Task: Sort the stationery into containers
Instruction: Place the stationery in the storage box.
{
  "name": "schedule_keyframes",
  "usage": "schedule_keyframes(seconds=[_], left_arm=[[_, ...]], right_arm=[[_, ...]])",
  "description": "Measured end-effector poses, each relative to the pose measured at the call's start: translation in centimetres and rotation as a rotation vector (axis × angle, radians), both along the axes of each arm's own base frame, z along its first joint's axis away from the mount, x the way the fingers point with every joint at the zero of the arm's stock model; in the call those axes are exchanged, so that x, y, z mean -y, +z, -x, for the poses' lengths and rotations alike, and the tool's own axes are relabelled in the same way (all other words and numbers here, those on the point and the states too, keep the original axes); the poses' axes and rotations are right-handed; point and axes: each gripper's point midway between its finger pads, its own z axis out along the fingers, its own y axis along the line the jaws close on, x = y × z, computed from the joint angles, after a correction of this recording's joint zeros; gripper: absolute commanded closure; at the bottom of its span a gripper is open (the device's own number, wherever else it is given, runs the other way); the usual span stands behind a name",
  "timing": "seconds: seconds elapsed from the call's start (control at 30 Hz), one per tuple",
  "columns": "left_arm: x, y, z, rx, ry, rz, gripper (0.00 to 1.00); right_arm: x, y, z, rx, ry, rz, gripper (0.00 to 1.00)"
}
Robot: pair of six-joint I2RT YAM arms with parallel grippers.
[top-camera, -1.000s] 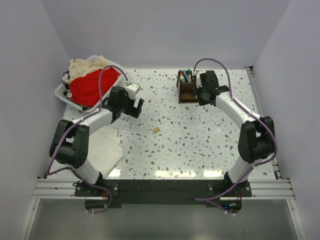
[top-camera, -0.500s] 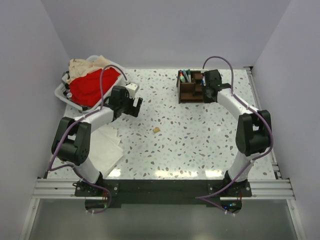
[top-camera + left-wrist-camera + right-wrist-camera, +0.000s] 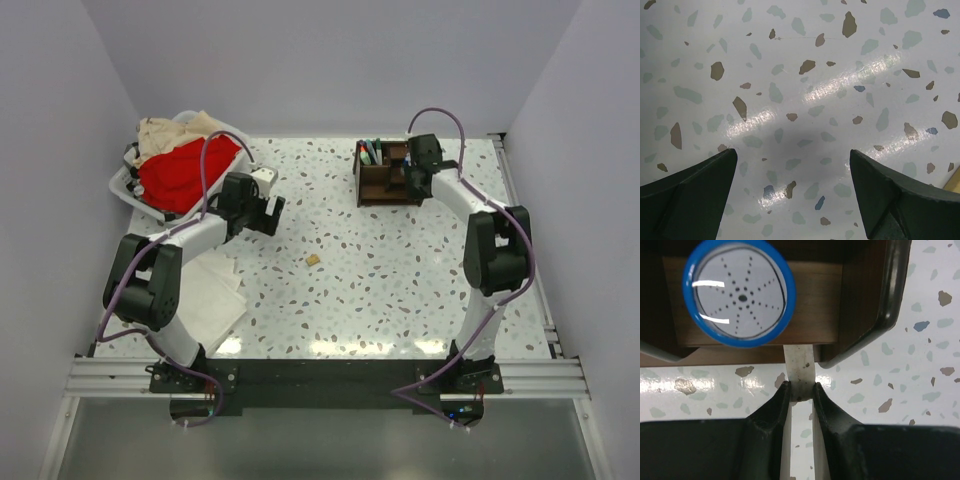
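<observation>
The white piece still sticks out, so it moves outward with my right gripper to the organizer's near edge (image 3: 411, 202), outward of the fingertips, and is released there next.
The dark brown wooden organizer (image 3: 383, 173) stands at the back right and several pens stick up from its rear compartments. My right gripper (image 3: 414, 176) is at the organizer's right side. In the right wrist view it (image 3: 800, 386) is shut on a slim white piece of stationery (image 3: 800, 360), whose far end reaches the organizer's wall (image 3: 815, 287). A blue-rimmed round item (image 3: 739, 292) sits in that compartment. A tiny tan eraser (image 3: 313, 260) lies mid-table. My left gripper (image 3: 268, 212) is open and empty above bare tabletop, as the left wrist view (image 3: 792, 150) shows.
A white basket (image 3: 128, 188) with red and beige clothes stands at the back left. A white folded cloth (image 3: 212, 295) lies at the left front beside the left arm. Walls close in the table at the back and on both sides.
My right gripper has moved down and a little to the right, towards the back. The left gripper has barely shifted.
</observation>
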Motion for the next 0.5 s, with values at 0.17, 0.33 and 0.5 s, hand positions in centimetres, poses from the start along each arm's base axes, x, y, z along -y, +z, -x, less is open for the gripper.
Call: schedule_keyframes(seconds=[0.17,0.33,0.5], left_arm=[[0.0,0.0,0.0,0.000,0.000,0.000,0.00],[0.0,-0.2,0.0,-0.007,0.000,-0.002,0.00],[0.0,-0.4,0.1,-0.014,-0.001,-0.004,0.00]], right_arm=[[-0.1,0.6,-0.7,0.026,-0.008,-0.007,1.00],[-0.3,0.1,-1.5,0.032,-0.015,-0.013,1.00],[-0.4,-1.0,-2.2,0.023,-0.018,-0.012,1.00]])
